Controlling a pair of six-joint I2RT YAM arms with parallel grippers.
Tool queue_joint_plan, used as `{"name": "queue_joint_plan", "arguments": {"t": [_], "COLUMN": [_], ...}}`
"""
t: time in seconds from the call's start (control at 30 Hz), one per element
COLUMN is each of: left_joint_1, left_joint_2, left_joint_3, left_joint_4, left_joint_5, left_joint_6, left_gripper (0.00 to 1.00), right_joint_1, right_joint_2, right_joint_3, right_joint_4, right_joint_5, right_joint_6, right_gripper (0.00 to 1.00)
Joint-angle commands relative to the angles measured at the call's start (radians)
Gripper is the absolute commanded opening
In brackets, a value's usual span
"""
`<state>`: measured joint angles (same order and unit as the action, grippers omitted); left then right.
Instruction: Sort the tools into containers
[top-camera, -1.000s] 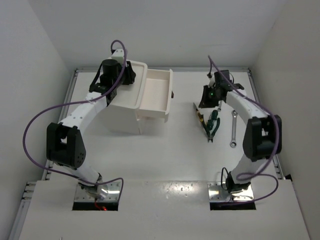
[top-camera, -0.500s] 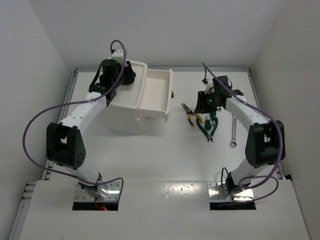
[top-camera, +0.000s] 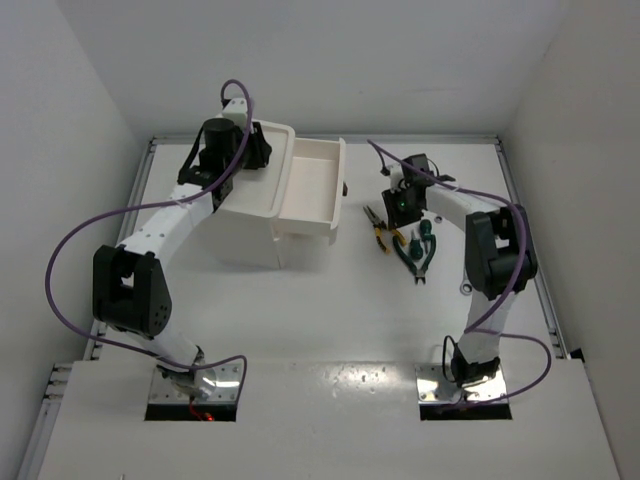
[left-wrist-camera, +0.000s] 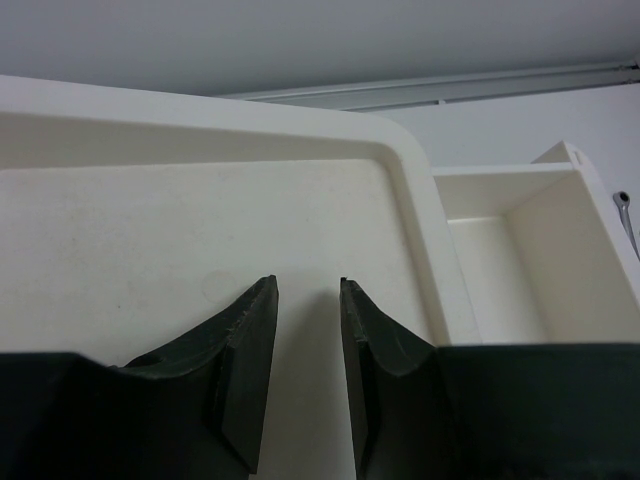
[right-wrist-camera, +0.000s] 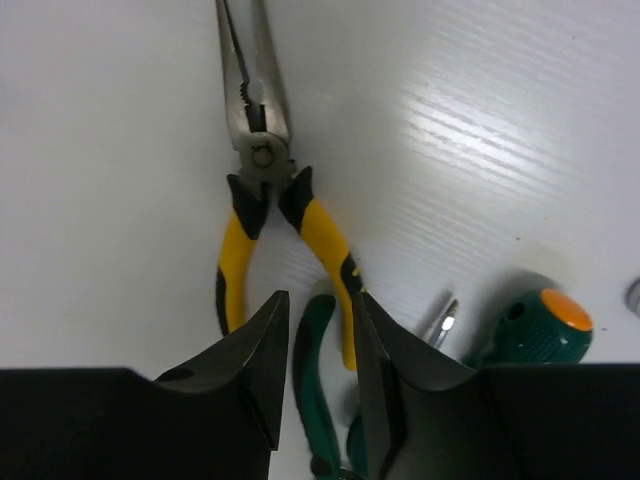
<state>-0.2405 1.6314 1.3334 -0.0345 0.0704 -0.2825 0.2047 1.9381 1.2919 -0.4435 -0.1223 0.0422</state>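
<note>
My right gripper should lower next, with its open fingers going around the yellow plier handle nearest the screwdriver. That handle still lies on the table below the gap between the gripper's fingers.
Yellow-handled pliers (right-wrist-camera: 262, 150) (top-camera: 379, 229) lie on the table right of the open drawer (top-camera: 312, 190). Dark green-handled pliers (right-wrist-camera: 313, 365) (top-camera: 420, 257) and a green-and-orange screwdriver (right-wrist-camera: 535, 328) (top-camera: 425, 232) lie beside them. My right gripper (right-wrist-camera: 320, 320) (top-camera: 397, 214) hovers open over the handle ends; the green handle shows through the gap and nothing is gripped. One silver wrench end (top-camera: 466, 289) peeks out from under the right arm. My left gripper (left-wrist-camera: 308, 285) (top-camera: 252, 152) stands open and empty over the white box's recessed tray top (left-wrist-camera: 200, 220).
The white box (top-camera: 250, 225) stands at the back left, and its upper drawer (left-wrist-camera: 520, 250) is pulled out to the right with nothing in it. White walls close in the table on three sides. A purple cable loops off each arm.
My right arm has swung left toward the drawer. The yellow pliers moved left with it and now lie flat on the table, released. The left arm has not moved.
</note>
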Motion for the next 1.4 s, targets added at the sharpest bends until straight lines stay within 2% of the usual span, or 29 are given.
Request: {"name": "queue_joint_plan", "arguments": {"t": [0.0,0.17,0.4,0.5,0.7,0.73,0.8,0.83,0.93,1.03,1.17,1.3,1.37], "left_joint_1": [0.007,0.007,0.017,0.026,0.026,0.026,0.026,0.026,0.026,0.026,0.026,0.026,0.026], "left_joint_2": [0.102,0.102,0.12,0.12,0.12,0.12,0.12,0.12,0.12,0.11,0.085,0.085,0.085], "left_joint_3": [-0.089,-0.099,-0.099,-0.099,-0.099,-0.099,-0.099,-0.099,-0.099,-0.109,-0.128,-0.137,-0.137], "left_joint_4": [-0.401,-0.401,-0.401,-0.401,-0.401,-0.401,-0.401,-0.401,-0.401,-0.401,-0.401,-0.401,-0.401], "left_joint_5": [-0.001,0.008,0.008,0.008,0.018,0.019,0.019,0.019,0.019,0.009,-0.015,-0.024,-0.037], "left_joint_6": [-0.015,-0.006,-0.006,-0.006,-0.006,-0.006,-0.006,-0.006,-0.006,-0.006,-0.027,-0.027,-0.038], "left_gripper": [0.39,0.39,0.39,0.39,0.39,0.39,0.39,0.39,0.39,0.39,0.39,0.39,0.39], "right_joint_1": [-0.013,-0.013,-0.022,-0.022,-0.011,-0.011,-0.011,-0.011,-0.031,-0.054,-0.09,-0.09,-0.052], "right_joint_2": [-0.018,0.025,0.065,0.065,0.108,0.119,0.128,0.128,0.062,-0.056,-0.177,-0.257,-0.277], "right_joint_3": [0.001,0.012,0.049,0.037,0.01,0.01,0.01,0.01,0.01,0.039,0.18,0.317,0.398], "right_joint_4": [0.069,0.069,0.016,0.015,0.068,0.068,0.058,0.058,0.037,0.037,-0.023,-0.084,-0.093], "right_joint_5": [0.05,0.012,-0.109,-0.096,0.023,0.032,0.032,0.032,-0.003,-0.066,-0.102,-0.112,-0.146], "right_joint_6": [-0.097,-0.131,-0.18,-0.18,-0.189,-0.209,-0.219,-0.219,-0.179,-0.05,0.169,0.261,0.28], "right_gripper": [0.34,0.41,0.43,0.43,0.3,0.19,0.04,0.0,0.0,0.0,0.0,0.0,0.0]}}
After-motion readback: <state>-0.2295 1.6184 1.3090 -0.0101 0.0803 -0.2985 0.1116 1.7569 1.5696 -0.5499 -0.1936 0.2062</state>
